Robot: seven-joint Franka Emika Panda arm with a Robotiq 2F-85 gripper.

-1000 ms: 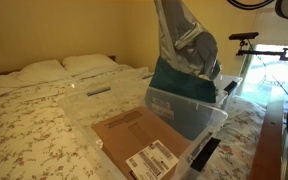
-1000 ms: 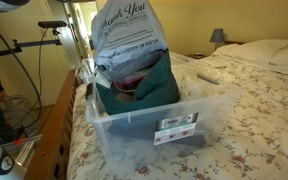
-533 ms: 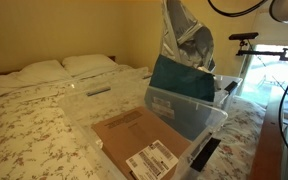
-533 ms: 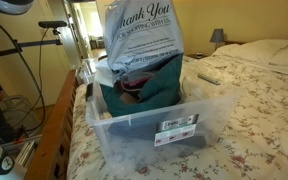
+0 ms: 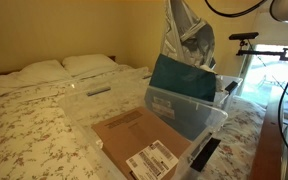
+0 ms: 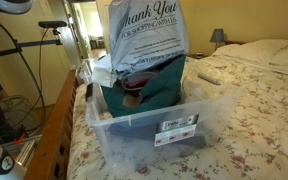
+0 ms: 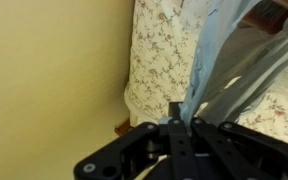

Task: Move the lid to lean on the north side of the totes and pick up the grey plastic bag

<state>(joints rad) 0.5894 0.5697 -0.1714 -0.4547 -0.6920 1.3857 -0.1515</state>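
Observation:
The teal fabric item in the tote is below my gripper. My gripper should go down toward it next and let go of the bag's bunched top.
The grey plastic bag [image 5: 189, 40] with printed "Thank You" text [image 6: 149, 35] hangs above the clear plastic tote [image 5: 189, 118], its lower end still at the tote's top. In the wrist view my gripper [image 7: 181, 115] is shut on the bag's bunched top [image 7: 209, 70]. In both exterior views the gripper is above the frame. A teal fabric item [image 6: 144, 88] sits in the tote [image 6: 154, 118]. A second open clear tote stands beside it, holding a cardboard box [image 5: 134, 135] with a white label.
The tote stands on a floral bedspread [image 6: 249, 100]. Pillows [image 5: 44, 72] lie at the headboard. A grey [image 6: 210, 75] handle on the clear lid shows against the bed. A wooden footboard [image 6: 56, 125] and cables run beside the bed. A black latch handle is fixed to the tote.
The grey bag has shifted to the right in exterior view 2 while held in my gripper. The tote, lid and box have not moved.

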